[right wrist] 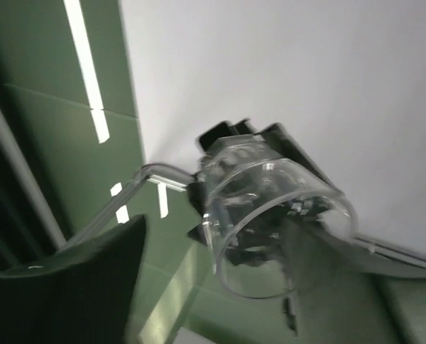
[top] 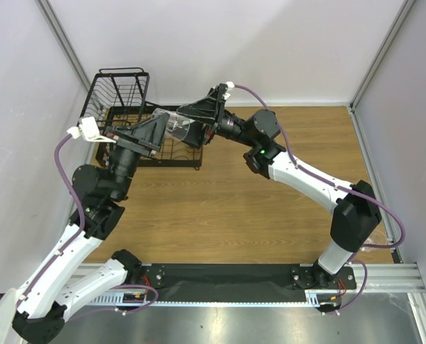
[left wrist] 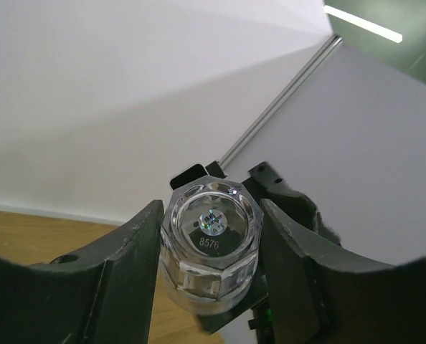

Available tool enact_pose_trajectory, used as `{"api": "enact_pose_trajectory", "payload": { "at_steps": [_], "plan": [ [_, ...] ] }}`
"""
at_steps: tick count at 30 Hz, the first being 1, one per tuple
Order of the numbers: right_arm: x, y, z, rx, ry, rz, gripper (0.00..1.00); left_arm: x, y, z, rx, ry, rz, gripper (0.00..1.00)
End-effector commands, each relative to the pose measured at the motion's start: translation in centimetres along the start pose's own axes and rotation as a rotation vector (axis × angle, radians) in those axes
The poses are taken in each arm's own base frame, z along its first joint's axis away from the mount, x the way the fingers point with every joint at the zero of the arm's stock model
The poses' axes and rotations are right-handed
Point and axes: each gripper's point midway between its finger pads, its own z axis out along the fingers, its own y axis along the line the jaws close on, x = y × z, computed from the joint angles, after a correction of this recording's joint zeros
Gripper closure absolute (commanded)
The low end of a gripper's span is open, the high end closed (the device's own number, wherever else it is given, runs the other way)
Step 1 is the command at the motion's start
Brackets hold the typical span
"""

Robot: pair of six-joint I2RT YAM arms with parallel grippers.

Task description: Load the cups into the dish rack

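The bare raised basket (top: 120,92) lies outward of my left gripper and to its left in the top view, so next I bring the cup there with its opening down and release it.
A clear glass cup (top: 177,127) hangs in the air above the black wire dish rack (top: 120,89), between my two grippers. My left gripper (top: 161,131) is shut on the cup. In the left wrist view the cup (left wrist: 211,236) shows its faceted base with a sticker, and both fingers (left wrist: 138,251) press its sides. My right gripper (top: 200,117) is at the cup's mouth end, open. In the right wrist view the cup's rim (right wrist: 270,229) faces the camera and the left finger (right wrist: 91,287) stands apart from it. Another clear cup is partly in view at the table's right front, by the right arm.
The rack's raised basket is at the far left against the white wall, and its low tray (top: 181,158) lies under the grippers. The wooden table (top: 234,208) spreads to the right and front. White walls close in the left, back and right sides.
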Motion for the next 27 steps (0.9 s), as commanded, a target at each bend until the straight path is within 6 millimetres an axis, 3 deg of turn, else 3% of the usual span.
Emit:
{"api": "enact_pose_trajectory", "payload": {
  "at_steps": [1, 2, 3, 5, 8, 9, 10, 11, 12, 15, 19, 23, 26, 27],
  "plan": [
    [0.5, -0.6, -1.8, 0.114, 0.038, -0.112, 0.10, -2.0, -1.0, 0.3, -0.021, -0.009, 0.119, 1.00],
    [0.3, -1.3, -2.4, 0.152, 0.038, -0.127, 0.07, -3.0, -1.4, 0.4, -0.028, -0.022, 0.139, 1.00],
    [0.6, -0.6, -3.2, 0.170, 0.040, -0.160, 0.04, -2.8, -0.5, 0.5, -0.071, -0.006, 0.191, 1.00],
    [-0.9, -3.3, -5.7, 0.309, 0.008, -0.208, 0.04, -3.9, -0.9, 0.8, -0.085, -0.014, 0.236, 1.00],
    [-1.7, -4.7, -9.8, 0.478, -0.011, -0.314, 0.04, -4.0, 0.7, 1.6, -0.171, 0.049, 0.346, 1.00],
    [-1.5, -6.2, -11.6, 0.575, -0.017, -0.272, 0.04, -3.5, 1.7, 1.5, -0.208, 0.093, 0.388, 1.00],
    [-1.1, -5.3, -12.7, 0.593, -0.022, -0.307, 0.05, -2.8, 2.8, 2.2, -0.242, 0.125, 0.420, 1.00],
    [-1.7, -5.3, -13.9, 0.626, -0.042, -0.339, 0.05, -4.1, 2.8, 2.5, -0.264, 0.106, 0.446, 1.00],
    [-1.7, -6.0, -15.7, 0.690, -0.040, -0.360, 0.06, -4.1, 3.8, 2.5, -0.302, 0.131, 0.493, 1.00],
    [-2.4, -4.2, -18.6, 0.749, -0.083, -0.489, 0.07, -6.0, 5.9, 3.7, -0.376, 0.117, 0.578, 1.00],
    [-2.6, -3.9, -22.2, 0.866, -0.110, -0.524, 0.07, -8.4, 9.4, 5.7, -0.461, 0.110, 0.663, 1.00],
    [-2.7, -3.9, -24.2, 0.929, -0.113, -0.543, 0.07, -10.8, 14.3, 8.3, -0.589, 0.121, 0.754, 1.00],
    [-3.1, -3.6, -25.4, 0.976, -0.135, -0.570, 0.07, -12.5, 16.4, 9.4, -0.653, 0.099, 0.800, 1.00],
    [-3.2, -3.5, -25.6, 0.989, -0.138, -0.572, 0.07, -12.5, 18.0, 10.1, -0.678, 0.101, 0.810, 1.00]
  ]
}}
